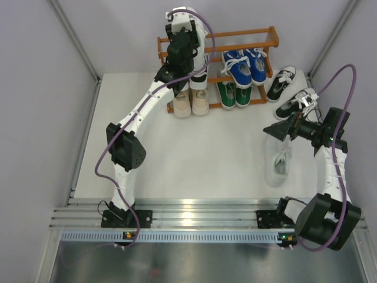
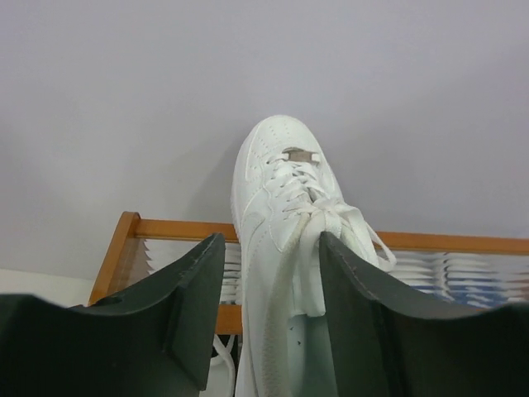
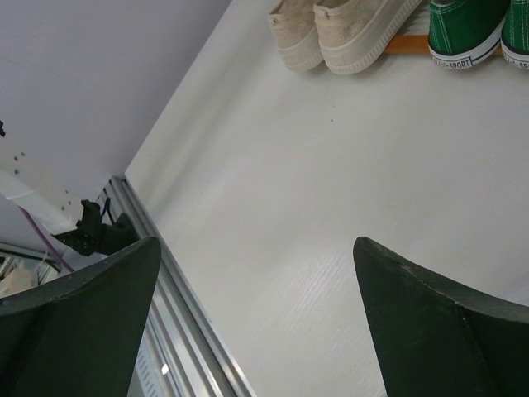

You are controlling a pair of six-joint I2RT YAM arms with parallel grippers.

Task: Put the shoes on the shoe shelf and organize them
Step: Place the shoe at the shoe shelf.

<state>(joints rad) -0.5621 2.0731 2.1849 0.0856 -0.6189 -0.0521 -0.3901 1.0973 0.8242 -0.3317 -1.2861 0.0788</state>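
Note:
I will next move my right gripper's open fingers back and down over the sneaker's laces, because the second white sneaker's laced tongue point(image 1: 284, 157) is below and back from it.
My left gripper point(image 1: 182, 30) is shut on an all-white sneaker point(image 1: 187, 16), held toe-up over the top left of the orange-brown shoe shelf point(image 1: 235, 34). In the left wrist view the sneaker point(image 2: 277, 190) sits between the fingers, above the shelf's top bar point(image 2: 165, 229); the left finger shows a thin gap to the shoe's side. The beige pair point(image 1: 190, 101) and green pair point(image 1: 232, 93) are on the bottom tier, the blue pair point(image 1: 244, 66) on the middle tier. A second white sneaker point(image 1: 278, 160) lies on the table. My right gripper point(image 1: 277, 131) is open and empty above it.
Two black sneakers with white laces point(image 1: 281, 82) point(image 1: 297, 101) lie on the table right of the shelf. The right wrist view shows the beige heels point(image 3: 347, 33), green heels point(image 3: 463, 33) and the table's metal rail point(image 3: 190, 331). Grey walls enclose the table.

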